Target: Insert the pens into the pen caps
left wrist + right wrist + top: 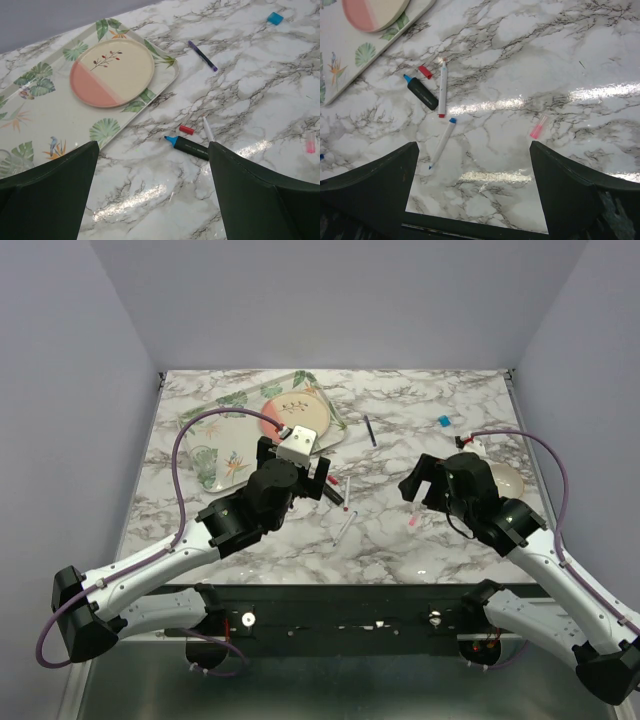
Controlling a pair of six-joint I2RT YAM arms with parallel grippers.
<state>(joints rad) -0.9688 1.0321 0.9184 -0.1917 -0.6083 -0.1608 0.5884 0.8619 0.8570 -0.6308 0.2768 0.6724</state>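
Note:
The tabletop beside the pale round object lies below the robot's right gripper and to its right in the top view, so the gripper will go down that way to close.
Several pens lie loose on the marble table. A thin navy pen point(202, 55) lies at the back. Mid-table are a chunky dark marker point(421, 93) with a blue tip, a white red-tipped pen point(442, 87) and a white blue-ended pen point(442, 142). A red cap point(425, 72) rests by the marker, and a bright blue cap point(274, 18) sits far right. A short pink piece point(538, 127) lies alone. My left gripper point(152, 165) hovers open just short of the marker. My right gripper point(474, 165) hangs open between the blue-ended pen and the pink piece, holding nothing.
A leaf-patterned tray point(215, 455) at the back left carries a pink-and-cream plate point(112, 71). A pale round object point(505, 478) lies by the right arm. The table's near edge point(470, 227) runs well in front of the right gripper.

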